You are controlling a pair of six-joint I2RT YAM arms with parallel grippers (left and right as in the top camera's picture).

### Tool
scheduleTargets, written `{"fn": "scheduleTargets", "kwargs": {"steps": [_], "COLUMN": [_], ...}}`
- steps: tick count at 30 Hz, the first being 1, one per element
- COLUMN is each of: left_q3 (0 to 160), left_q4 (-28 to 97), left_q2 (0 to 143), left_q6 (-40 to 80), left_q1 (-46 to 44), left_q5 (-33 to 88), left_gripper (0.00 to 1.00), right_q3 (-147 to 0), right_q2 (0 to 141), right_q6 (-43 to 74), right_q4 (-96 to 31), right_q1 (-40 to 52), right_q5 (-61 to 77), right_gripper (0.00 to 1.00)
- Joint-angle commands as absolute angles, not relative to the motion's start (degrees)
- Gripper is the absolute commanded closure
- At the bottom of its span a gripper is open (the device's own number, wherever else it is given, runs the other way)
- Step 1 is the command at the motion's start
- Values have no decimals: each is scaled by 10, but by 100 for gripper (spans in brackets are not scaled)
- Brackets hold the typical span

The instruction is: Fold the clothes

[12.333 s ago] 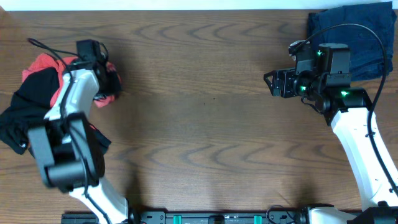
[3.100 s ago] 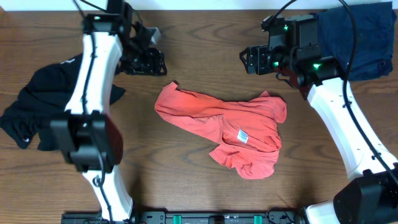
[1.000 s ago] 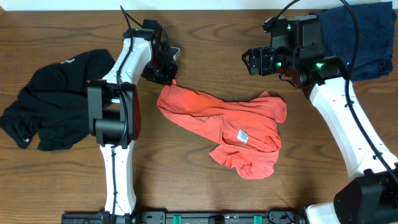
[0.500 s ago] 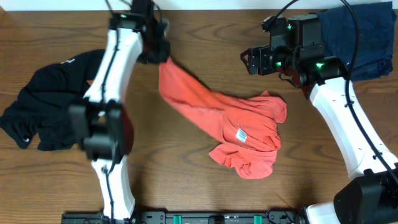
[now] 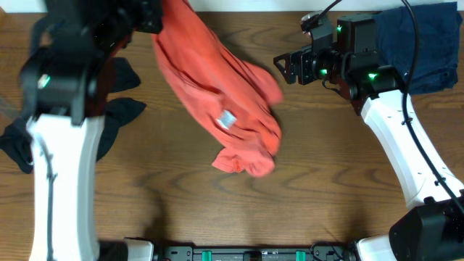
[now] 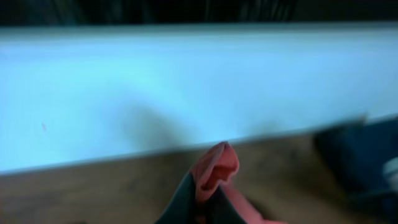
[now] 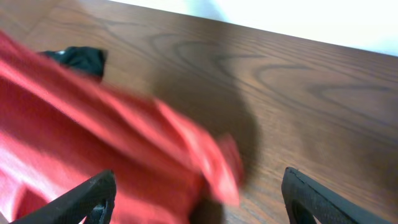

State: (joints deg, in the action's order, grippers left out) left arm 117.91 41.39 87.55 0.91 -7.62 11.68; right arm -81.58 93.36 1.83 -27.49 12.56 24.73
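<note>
I will next move my right gripper to the left in the overhead view, onto that fold. I should do so because the T-shirt (image 5: 217, 87) hangs only from my left gripper and its side is free.
The coral-red T-shirt (image 5: 217, 87) hangs in the air from its upper edge, a white label (image 5: 228, 118) facing up; its lower end (image 5: 246, 161) is bunched just above or on the table. My left gripper (image 6: 204, 200) is raised high and shut on a fold of the shirt (image 6: 217, 167). A black garment (image 5: 122, 78) lies at the left, mostly hidden under the left arm. My right gripper (image 5: 284, 68) hovers open to the right of the shirt; in its wrist view the shirt (image 7: 93, 130) lies blurred between and beyond its wide fingers (image 7: 93, 194).
A dark navy cloth (image 5: 428, 40) lies at the back right corner behind the right arm. The left arm (image 5: 65, 109) looms large over the left side. Bare wooden table (image 5: 341, 181) shows at the front right.
The left gripper has risen sharply with the shirt's edge, dragging the shirt up and to the left off the table. The right gripper has shifted a little and risen slightly.
</note>
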Motion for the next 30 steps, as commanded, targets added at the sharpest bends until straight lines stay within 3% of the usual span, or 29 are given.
{"fn": "scheduleTargets", "kwargs": {"steps": [1,15,30], "left_q3": [1188,1188,1188], "left_q4": [387,267,205], "left_q2": [839,826,825], "left_q6": [48,144,184], "left_q1": [-75,-75,-75], "left_q5": [135,235,236], "left_gripper": [94,94,94], "right_q3": [-818,-818,-817], "right_q2": [934,934,969], "right_q6": [-5,-10,-67], "right_q4": [-274,-271,-266], "right_q1": [126,143,228], "right_q5": [291,339,333], "right_gripper": [16,16,14]}}
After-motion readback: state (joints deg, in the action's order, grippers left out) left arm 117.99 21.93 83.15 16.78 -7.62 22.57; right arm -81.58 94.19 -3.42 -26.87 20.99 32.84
